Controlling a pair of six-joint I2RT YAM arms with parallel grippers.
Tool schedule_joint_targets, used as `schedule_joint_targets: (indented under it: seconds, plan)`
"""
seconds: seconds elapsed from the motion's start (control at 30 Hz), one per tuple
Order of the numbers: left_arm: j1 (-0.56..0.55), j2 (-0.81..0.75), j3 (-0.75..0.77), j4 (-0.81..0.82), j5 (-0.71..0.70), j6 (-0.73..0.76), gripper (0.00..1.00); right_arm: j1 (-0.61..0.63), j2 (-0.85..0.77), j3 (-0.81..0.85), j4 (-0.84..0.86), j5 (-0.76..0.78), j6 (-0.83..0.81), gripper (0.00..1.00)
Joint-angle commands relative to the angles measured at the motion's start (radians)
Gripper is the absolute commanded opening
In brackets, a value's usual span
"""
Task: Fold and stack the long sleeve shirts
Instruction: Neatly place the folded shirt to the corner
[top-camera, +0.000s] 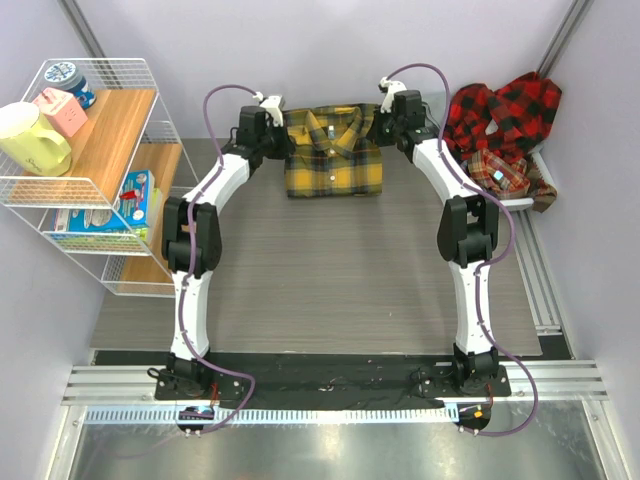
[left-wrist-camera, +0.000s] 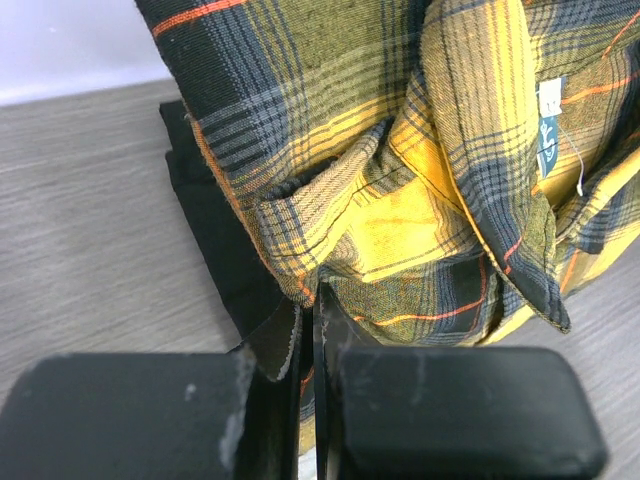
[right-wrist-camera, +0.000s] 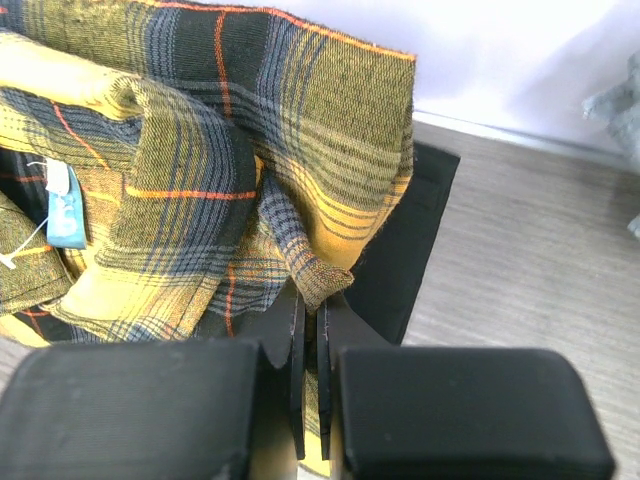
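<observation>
The plaid shirt's shoulder is still held above the black shirt, so my right gripper will next lower toward the black shirt's side edge (right-wrist-camera: 412, 225) and release the plaid fold.
A folded yellow-and-black plaid long sleeve shirt (top-camera: 333, 150) lies at the far middle of the table, collar towards the back wall. It rests on a plain black shirt (left-wrist-camera: 215, 240), whose edge also shows in the right wrist view (right-wrist-camera: 412, 235). My left gripper (top-camera: 283, 130) is at the plaid shirt's left shoulder, shut (left-wrist-camera: 312, 300) on a fold of the plaid cloth (left-wrist-camera: 400, 150). At the right shoulder, my right gripper (top-camera: 385, 128) is shut (right-wrist-camera: 311, 300) on another plaid fold (right-wrist-camera: 250, 150). Red-and-black plaid shirts (top-camera: 505, 120) lie heaped at the far right.
A white wire shelf (top-camera: 95, 160) stands along the left edge, holding a pale mug (top-camera: 30, 140), a pink box (top-camera: 60, 110) and a blue packet (top-camera: 135, 195). A metal rail (top-camera: 535, 280) runs along the table's right side. The back wall is just beyond the shirts.
</observation>
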Motion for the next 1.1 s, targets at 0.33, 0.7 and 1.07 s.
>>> schedule_joint_targets:
  seconds: [0.33,0.7,1.07]
  plan:
    - [0.017,0.110,0.143,0.091,-0.038,0.009,0.00,-0.011,0.100,0.106,0.158,0.063,-0.022,0.01]
    - [0.021,0.236,0.250,0.137,-0.080,0.006,0.00,-0.011,0.204,0.163,0.269,0.102,-0.040,0.09]
    - [0.058,0.099,0.317,0.102,-0.137,0.046,1.00,-0.014,0.057,0.154,0.362,0.147,-0.129,0.95]
